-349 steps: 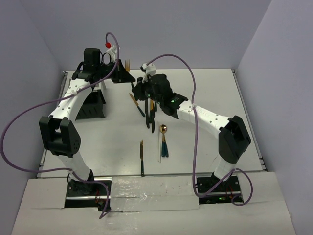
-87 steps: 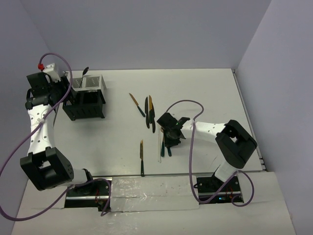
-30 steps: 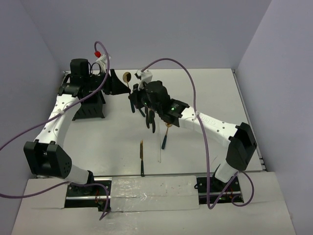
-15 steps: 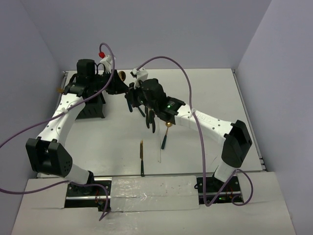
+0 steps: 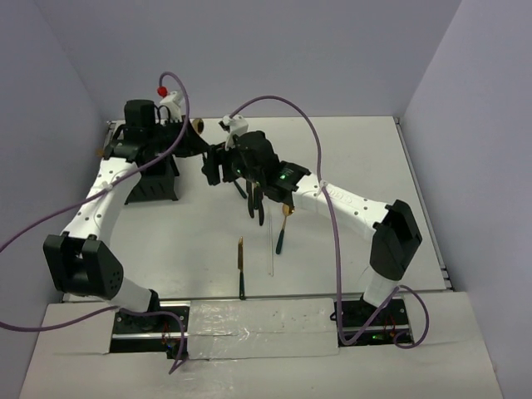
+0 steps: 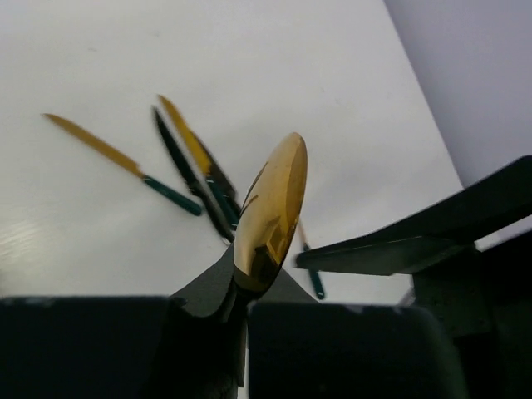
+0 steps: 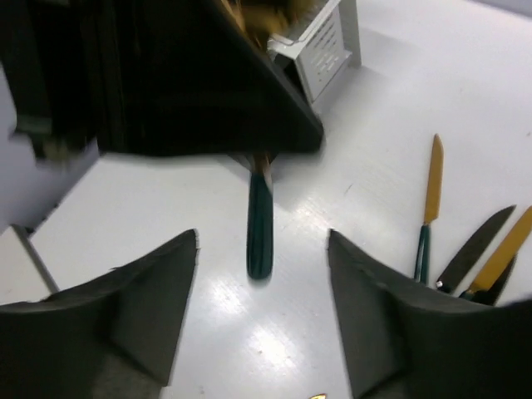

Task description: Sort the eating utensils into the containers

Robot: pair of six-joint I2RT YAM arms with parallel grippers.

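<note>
The spoon goes to the left in the top view next, over the caddy's far compartment. My left gripper swings there and releases it, since my right gripper stands open.
A spoon with a gold bowl (image 5: 198, 126) (image 6: 270, 212) and dark green handle (image 7: 260, 224) hangs in the air, with my left gripper (image 5: 197, 141) (image 6: 241, 303) shut on its neck. My right gripper (image 5: 213, 166) (image 7: 262, 283) is open just beside it; the handle tip sits between its spread fingers without touching them. The black caddy (image 5: 156, 181) stands under the left arm, and its perforated panel (image 7: 320, 50) shows in the right wrist view. Other utensils lie on the table: a cluster of knives (image 5: 254, 199) (image 6: 187, 166) (image 7: 465, 241), a lone knife (image 5: 241, 266) and a spoon (image 5: 281, 231).
A thin white stick (image 5: 272, 253) lies beside the spoon on the table. The right arm stretches across the table's middle, above the knife cluster. Purple cables loop over both arms. Grey walls close in the table at the back and sides.
The left gripper has stayed shut on the spoon's neck and the right gripper has opened, letting go of the handle. Both grippers have shifted slightly to the left.
</note>
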